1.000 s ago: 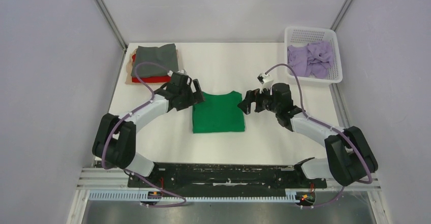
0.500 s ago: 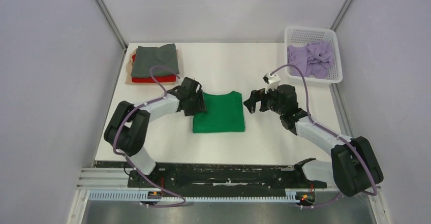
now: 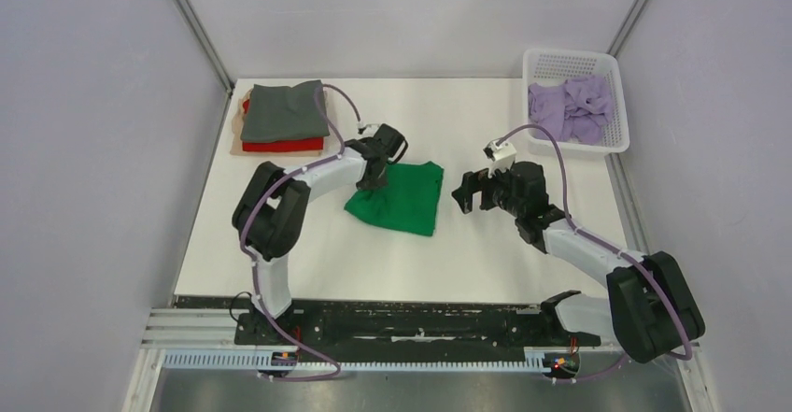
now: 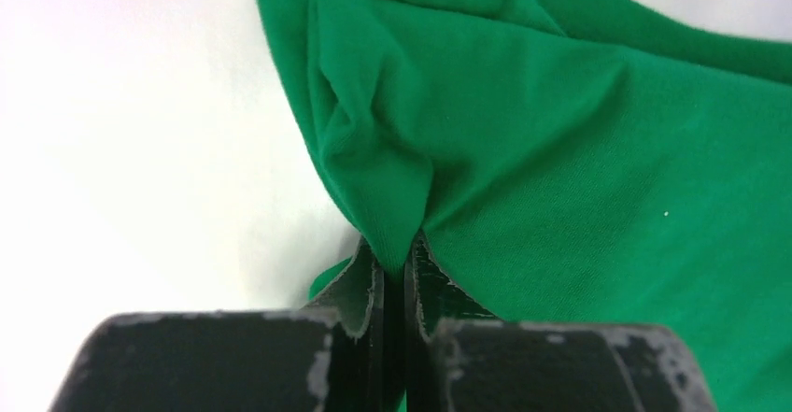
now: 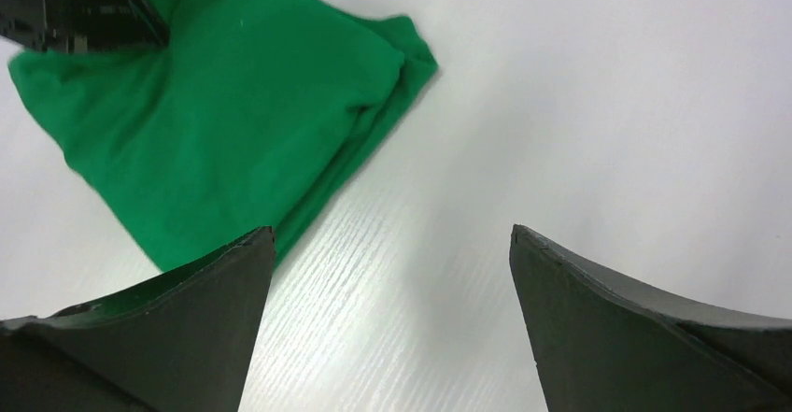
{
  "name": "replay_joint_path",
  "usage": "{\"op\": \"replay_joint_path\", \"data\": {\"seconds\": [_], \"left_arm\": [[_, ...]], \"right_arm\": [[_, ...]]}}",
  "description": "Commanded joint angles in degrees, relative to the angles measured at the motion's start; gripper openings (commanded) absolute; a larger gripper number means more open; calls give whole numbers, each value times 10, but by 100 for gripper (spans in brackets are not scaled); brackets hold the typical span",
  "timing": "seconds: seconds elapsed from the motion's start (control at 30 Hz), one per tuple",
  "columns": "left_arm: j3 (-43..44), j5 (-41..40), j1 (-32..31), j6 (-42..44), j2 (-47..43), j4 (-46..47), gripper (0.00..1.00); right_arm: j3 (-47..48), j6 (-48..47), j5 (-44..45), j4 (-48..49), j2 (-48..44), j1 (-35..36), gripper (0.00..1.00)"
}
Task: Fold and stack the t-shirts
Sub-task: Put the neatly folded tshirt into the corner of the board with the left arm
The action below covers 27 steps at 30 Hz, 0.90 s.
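Next, my left gripper lifts the shirt over the dark grey t-shirt (image 3: 283, 111) and releases, as that stack lies outward and left in the top view.
A folded bright green t-shirt (image 3: 397, 197) lies askew mid-table, also seen in the left wrist view (image 4: 579, 141) and the right wrist view (image 5: 224, 113). My left gripper (image 3: 376, 171) is shut on its far left corner, the cloth pinched between the jaws (image 4: 394, 262). My right gripper (image 3: 465, 192) stands open just right of the shirt, over bare table (image 5: 392, 234), apart from the cloth. A stack at the far left holds a dark grey t-shirt (image 3: 283, 111) on top of a red one (image 3: 280, 145) and a tan one (image 3: 232, 130). A lilac t-shirt (image 3: 570, 108) lies crumpled in the basket.
A white plastic basket (image 3: 616, 141) stands at the far right corner. Grey walls close in the table on the left, right and back. The arm bases sit on a black rail at the near edge.
My left gripper has shut on the green shirt's far left corner and pulled it, so the shirt now lies skewed. The right gripper has backed slightly to the right, still open.
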Motion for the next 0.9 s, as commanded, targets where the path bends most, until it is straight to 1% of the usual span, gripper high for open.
{"op": "replay_joint_path", "data": {"seconds": [0.0,0.13,0.27,0.3,0.37,0.43,0.47,0.57,0.73,0.87], "left_arm": [[98,-206,8,71,33,-46,2],[185,-284,9,169,63,-38,2],[236,-369,11,323,89,34,2],[248,-375,13,360,95,42,2],[268,-383,18,403,97,56,2],[266,-380,23,442,87,92,2],[265,-372,27,455,82,109,2],[282,-347,42,479,71,114,2],[323,-344,68,513,67,109,2],[375,-320,89,511,67,64,2]], "right_arm": [[-15,-14,32,37,-30,-2,98],[-26,-23,72,37,-53,-2,98],[-29,-34,93,31,-63,-2,98],[-28,-36,99,26,-63,-2,98],[-25,-38,105,20,-61,-2,98],[-23,-40,104,17,-60,-2,98],[-21,-41,104,14,-60,-2,98],[-19,-43,106,8,-60,-3,98],[-18,-45,108,5,-58,-3,98],[-15,-45,112,-4,-54,-3,98]]}}
